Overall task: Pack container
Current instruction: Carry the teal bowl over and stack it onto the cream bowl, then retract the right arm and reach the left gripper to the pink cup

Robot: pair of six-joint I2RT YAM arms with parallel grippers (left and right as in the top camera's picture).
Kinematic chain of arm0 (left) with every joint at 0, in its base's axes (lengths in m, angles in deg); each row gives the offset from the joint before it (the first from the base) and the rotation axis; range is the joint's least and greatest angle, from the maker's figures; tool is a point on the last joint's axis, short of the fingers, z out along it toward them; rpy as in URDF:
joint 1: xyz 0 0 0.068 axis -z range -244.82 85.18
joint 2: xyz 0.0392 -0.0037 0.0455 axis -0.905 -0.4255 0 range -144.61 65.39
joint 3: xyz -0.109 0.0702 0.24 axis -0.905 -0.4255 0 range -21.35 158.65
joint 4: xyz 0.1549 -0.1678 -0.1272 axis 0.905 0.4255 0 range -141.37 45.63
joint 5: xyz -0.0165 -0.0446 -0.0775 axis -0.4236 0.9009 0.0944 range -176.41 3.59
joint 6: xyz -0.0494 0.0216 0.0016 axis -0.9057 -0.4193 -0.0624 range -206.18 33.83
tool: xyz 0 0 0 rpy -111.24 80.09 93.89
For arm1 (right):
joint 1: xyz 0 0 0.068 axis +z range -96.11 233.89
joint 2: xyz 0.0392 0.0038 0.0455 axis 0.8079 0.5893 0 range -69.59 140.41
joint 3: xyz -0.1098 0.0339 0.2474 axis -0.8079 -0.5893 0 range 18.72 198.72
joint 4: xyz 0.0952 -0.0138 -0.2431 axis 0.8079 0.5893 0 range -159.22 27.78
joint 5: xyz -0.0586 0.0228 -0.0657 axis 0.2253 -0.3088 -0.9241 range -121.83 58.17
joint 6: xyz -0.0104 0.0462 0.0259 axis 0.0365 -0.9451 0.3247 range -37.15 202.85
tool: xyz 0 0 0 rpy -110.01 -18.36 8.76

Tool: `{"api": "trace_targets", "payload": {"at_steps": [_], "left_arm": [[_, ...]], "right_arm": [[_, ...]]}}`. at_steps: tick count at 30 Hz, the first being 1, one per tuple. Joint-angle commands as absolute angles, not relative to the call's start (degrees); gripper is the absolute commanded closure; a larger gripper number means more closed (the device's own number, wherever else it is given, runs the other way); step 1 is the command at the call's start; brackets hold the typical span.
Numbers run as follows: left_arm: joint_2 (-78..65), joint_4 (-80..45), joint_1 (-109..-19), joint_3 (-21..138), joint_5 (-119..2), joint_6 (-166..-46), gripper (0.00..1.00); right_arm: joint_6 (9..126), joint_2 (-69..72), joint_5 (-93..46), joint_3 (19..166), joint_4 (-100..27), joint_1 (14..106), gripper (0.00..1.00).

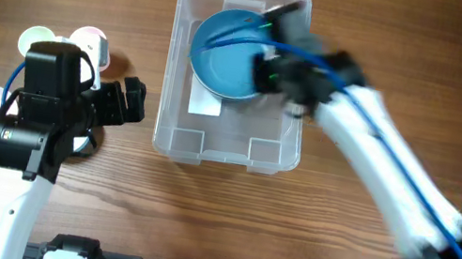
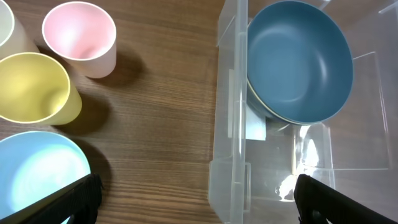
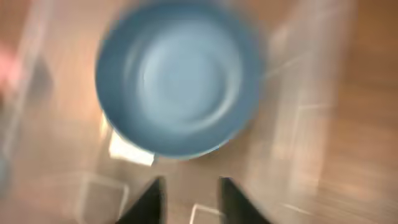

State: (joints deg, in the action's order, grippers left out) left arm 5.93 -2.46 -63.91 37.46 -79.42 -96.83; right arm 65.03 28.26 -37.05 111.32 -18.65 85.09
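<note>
My left gripper will next move outward and down to the pink cup, onto its bin-side rim (image 1: 105, 41) (image 2: 114, 38), where bare wood leaves room for my fingers.
The clear container (image 1: 173, 91) stands at the table's back centre, with a blue bowl (image 1: 230, 53) lying in its far half. In the left wrist view the blue bowl (image 2: 298, 62) rests on a paler rim beneath it, inside the container (image 2: 230, 124). My right gripper (image 1: 274, 47) hovers over the bin's right side, blurred. In its own view the right gripper (image 3: 191, 183) is open and holds nothing, just short of the bowl (image 3: 177, 81). My left gripper (image 1: 126, 103) is left of the bin. It is wide open and nothing is between the jaws of the left gripper (image 2: 196, 193).
Left of the bin stand a pink cup (image 2: 81, 37), a yellow cup (image 2: 34, 87) and a light blue cup (image 2: 37, 174). A white label (image 1: 205, 101) lies on the bin's floor. Bare wood separates the cups from the bin.
</note>
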Motion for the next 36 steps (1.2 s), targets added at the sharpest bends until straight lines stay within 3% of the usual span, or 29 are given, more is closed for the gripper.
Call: {"api": "trace_targets", "payload": {"at_steps": [1,3,8,10,16,23,36], "left_arm": [[5.84,-2.49,-63.87,38.4,-78.94,-97.33,0.0],[5.87,-2.66,-63.87,38.4,-78.97,-97.25,0.0],[3.4,-2.81,-65.86,42.88,-85.85,-104.5,0.0],[-0.17,-1.83,-67.39,47.38,-85.61,-104.92,0.06],[-20.25,0.77,-69.25,64.04,-86.53,-104.65,0.07],[-38.46,-0.85,-69.4,65.15,-90.09,-104.61,0.04],[-49.72,-7.91,-69.81,65.15,-90.59,-104.39,0.06]], "right_arm": [[60.33,16.67,-40.65,112.43,-17.73,74.65,0.23],[60.35,13.52,-39.12,112.43,-16.07,69.47,0.12],[61.95,11.3,-37.37,112.28,-6.87,56.68,0.14],[62.6,11.67,-37.35,112.02,-5.19,54.87,0.14],[62.3,12.21,-37.62,112.02,-4.42,53.75,0.16],[61.82,12.39,-38.01,112.02,-4.14,53.01,0.16],[61.79,12.39,-37.94,112.02,-3.48,53.01,0.18]]}}
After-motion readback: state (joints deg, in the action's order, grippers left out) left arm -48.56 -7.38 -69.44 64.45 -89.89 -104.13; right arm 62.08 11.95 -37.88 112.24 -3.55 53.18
